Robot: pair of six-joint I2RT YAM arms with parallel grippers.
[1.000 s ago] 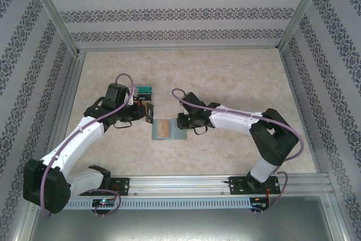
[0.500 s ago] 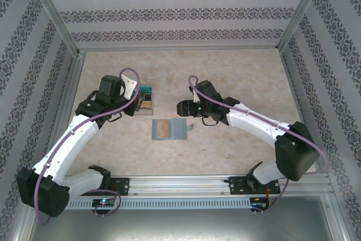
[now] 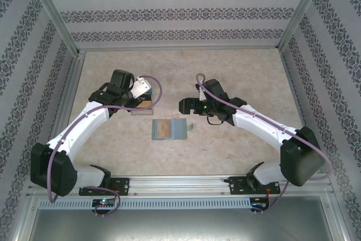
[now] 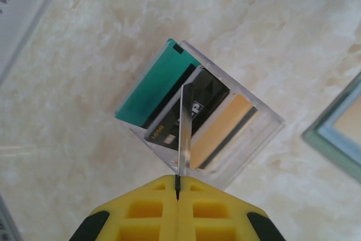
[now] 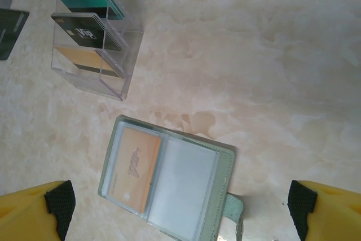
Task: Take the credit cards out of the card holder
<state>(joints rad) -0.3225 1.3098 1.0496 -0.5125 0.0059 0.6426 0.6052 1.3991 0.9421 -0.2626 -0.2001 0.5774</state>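
Next, my left gripper moves down with a turn to the clear stand's black row and releases the credit card, since it hangs crooked above the stand's slots.
The card holder (image 5: 169, 187) lies open on the table (image 3: 171, 130), grey-green with a tab at its right edge. Its left pocket holds a tan credit card (image 5: 133, 173); the right pocket looks empty. My right gripper (image 5: 179, 204) hangs above it, open wide and holding nothing, just right of the holder in the top view (image 3: 186, 105). My left gripper (image 4: 178, 182) is shut on a thin credit card (image 4: 183, 134) seen edge-on. It holds the card over a clear stand (image 4: 248, 139) with teal (image 4: 152, 91), dark (image 4: 197, 105) and tan (image 4: 223, 131) cards.
The clear stand (image 3: 145, 106) sits just up and left of the holder, under my left gripper (image 3: 142, 95). Patterned walls and metal posts enclose the table on three sides. Open tabletop stretches behind and to the right of both arms.
My right gripper has opened and drawn back up and to the right, off the holder. My left gripper has carried its card away from the holder to above the stand.
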